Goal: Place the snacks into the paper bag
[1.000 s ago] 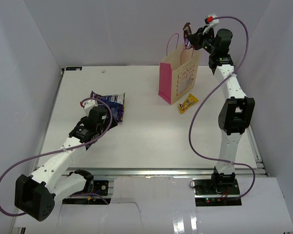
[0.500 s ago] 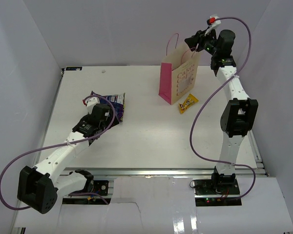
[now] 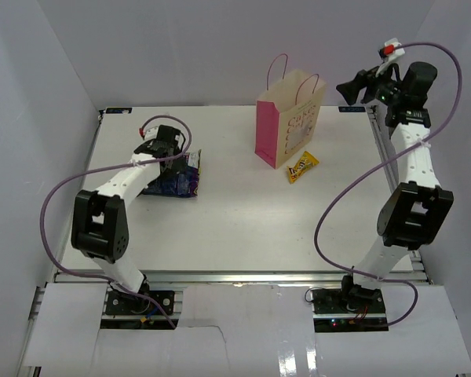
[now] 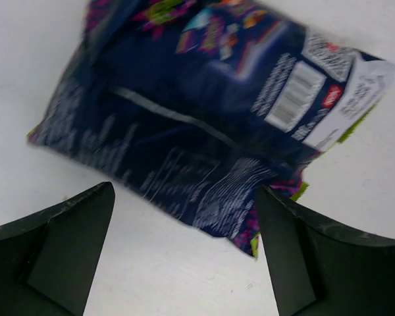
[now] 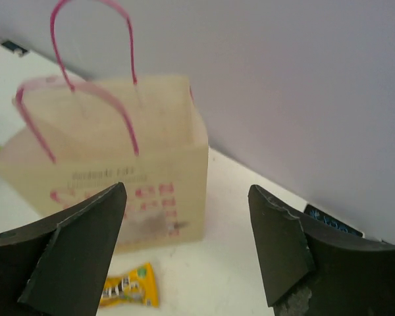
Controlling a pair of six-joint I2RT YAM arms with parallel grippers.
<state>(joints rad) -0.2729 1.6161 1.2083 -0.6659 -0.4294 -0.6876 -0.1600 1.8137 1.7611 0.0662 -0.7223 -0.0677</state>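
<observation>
The robot's left gripper will next move right in the top view and down onto the chip bag's white-labelled end (image 3: 194, 160) (image 4: 357, 99), because that end lies below and that way.
The paper bag (image 3: 290, 118) stands upright at the back of the table, cream with a pink side and pink cord handles; the right wrist view shows the paper bag (image 5: 118, 171) from its lettered face. One yellow wrapped bar (image 3: 302, 166) lies just right of it, seen as the yellow bar (image 5: 128, 289) low in the wrist view. My right gripper (image 3: 349, 88) hangs open and empty in the air, right of the bag (image 5: 187, 197). The blue-purple chip bag (image 3: 177, 179) lies flat at the left. My left gripper (image 3: 166, 157) hovers open just over its edge (image 4: 184, 197), the chip bag (image 4: 204, 112) beyond the fingertips.
White walls close in the table (image 3: 235, 220) on the left, back and right. A small dark label (image 3: 353, 110) lies at the table's back right edge. A purple cable loops along each arm.
My right gripper has opened, letting go of the dark packet it held above the paper bag, and swung right. The left arm has swung back and down over the chip bag.
</observation>
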